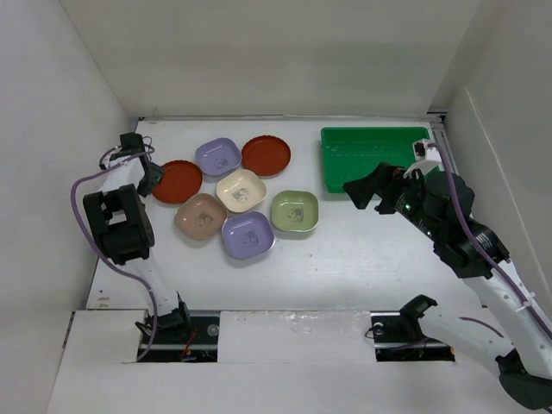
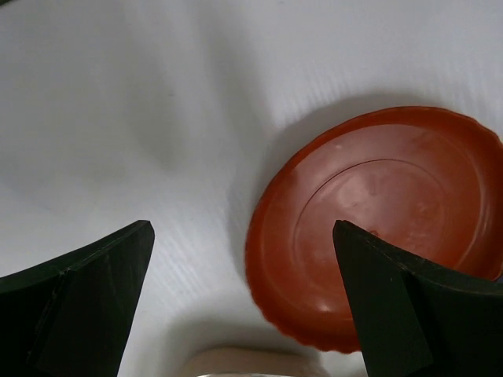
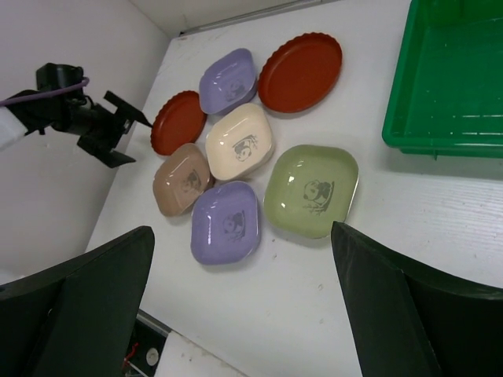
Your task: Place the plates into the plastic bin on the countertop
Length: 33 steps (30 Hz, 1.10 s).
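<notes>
The open fingers of my left gripper come down around the red plate's rim (image 1: 162, 198) (image 2: 252, 238) by the side next, then close.
Seven plates lie clustered left of centre on the countertop (image 1: 345, 250): two red round ones (image 1: 177, 181) (image 1: 266, 155), two lavender (image 1: 217, 156) (image 1: 247, 235), cream (image 1: 241, 191), tan-pink (image 1: 200, 216) and olive-green (image 1: 295, 211). The green plastic bin (image 1: 373, 159) stands empty at the back right. My left gripper (image 1: 153, 177) is open at the left rim of the left red plate (image 2: 377, 228), with nothing between its jaws. My right gripper (image 1: 358, 194) is open and empty, raised in front of the bin, looking down on the lower lavender plate (image 3: 226, 223) and the olive one (image 3: 311, 191).
White walls close in the countertop at the left, back and right. The left wall is just beside the left gripper (image 3: 130, 133). The bin's near wall (image 3: 440, 145) shows at the top right of the right wrist view.
</notes>
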Tool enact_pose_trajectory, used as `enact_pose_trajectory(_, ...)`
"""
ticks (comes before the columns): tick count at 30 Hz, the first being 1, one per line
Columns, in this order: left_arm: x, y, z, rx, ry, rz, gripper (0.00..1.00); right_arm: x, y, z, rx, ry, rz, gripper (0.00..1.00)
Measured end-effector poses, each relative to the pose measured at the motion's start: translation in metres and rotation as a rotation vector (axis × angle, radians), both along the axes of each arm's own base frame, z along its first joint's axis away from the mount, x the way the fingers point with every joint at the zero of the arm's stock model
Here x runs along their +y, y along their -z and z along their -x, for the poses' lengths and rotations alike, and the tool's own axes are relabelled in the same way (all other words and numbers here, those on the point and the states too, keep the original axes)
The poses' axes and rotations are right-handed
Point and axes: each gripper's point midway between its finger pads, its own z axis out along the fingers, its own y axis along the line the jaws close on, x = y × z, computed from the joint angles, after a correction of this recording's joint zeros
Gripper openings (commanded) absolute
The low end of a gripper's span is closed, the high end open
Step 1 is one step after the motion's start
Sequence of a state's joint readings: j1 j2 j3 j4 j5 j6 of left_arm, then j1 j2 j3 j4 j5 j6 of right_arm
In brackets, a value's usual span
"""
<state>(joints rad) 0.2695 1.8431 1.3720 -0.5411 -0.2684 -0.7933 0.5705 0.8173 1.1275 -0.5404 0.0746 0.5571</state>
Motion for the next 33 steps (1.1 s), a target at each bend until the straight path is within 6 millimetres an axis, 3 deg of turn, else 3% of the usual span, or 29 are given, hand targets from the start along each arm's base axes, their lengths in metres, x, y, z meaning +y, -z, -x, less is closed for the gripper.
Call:
enact_pose_trajectory(4, -0.001, 0.016, -0.023, -0.001, 0.021, 0.027, 0.90, -0.004, -0.005, 0.007, -0.023, -0.004, -0.016, 1.00)
enact_pose_trajectory(10, -0.004, 0.025, -0.024, 0.011, 0.017, 0.043, 0.73, -0.008, -0.009, 0.014, -0.045, -0.003, -0.030, 1.00)
enact_pose_trajectory(13, -0.005, 0.033, -0.024, 0.025, 0.011, 0.051, 0.47, -0.009, -0.010, 0.015, -0.049, -0.003, -0.032, 1.00)
enact_pose_trajectory(15, -0.007, 0.039, -0.023, 0.041, 0.008, 0.055, 0.37, -0.009, -0.010, 0.015, -0.049, -0.003, -0.032, 1.00)
enact_pose_trajectory(20, -0.007, 0.045, -0.021, 0.055, -0.001, 0.052, 0.34, -0.008, -0.009, 0.014, -0.046, -0.004, -0.031, 1.00)
enact_pose_trajectory(22, -0.007, 0.045, -0.021, 0.055, -0.007, 0.053, 0.24, -0.008, -0.009, 0.014, -0.047, -0.004, -0.031, 1.00)
enact_pose_trajectory(23, -0.006, 0.045, -0.021, 0.056, -0.009, 0.052, 0.08, -0.008, -0.009, 0.014, -0.047, -0.004, -0.031, 1.00)
enact_pose_trajectory(24, -0.007, 0.045, -0.021, 0.053, -0.015, 0.054, 0.02, -0.008, -0.009, 0.014, -0.047, -0.004, -0.031, 1.00)
enact_pose_trajectory(30, -0.007, 0.042, -0.021, 0.051, -0.031, 0.043, 0.00, -0.008, -0.009, 0.014, -0.046, -0.004, -0.031, 1.00)
enact_pose_trajectory(33, -0.002, 0.031, -0.015, 0.057, -0.060, 0.015, 0.00, -0.006, -0.010, 0.013, -0.049, -0.011, -0.035, 1.00)
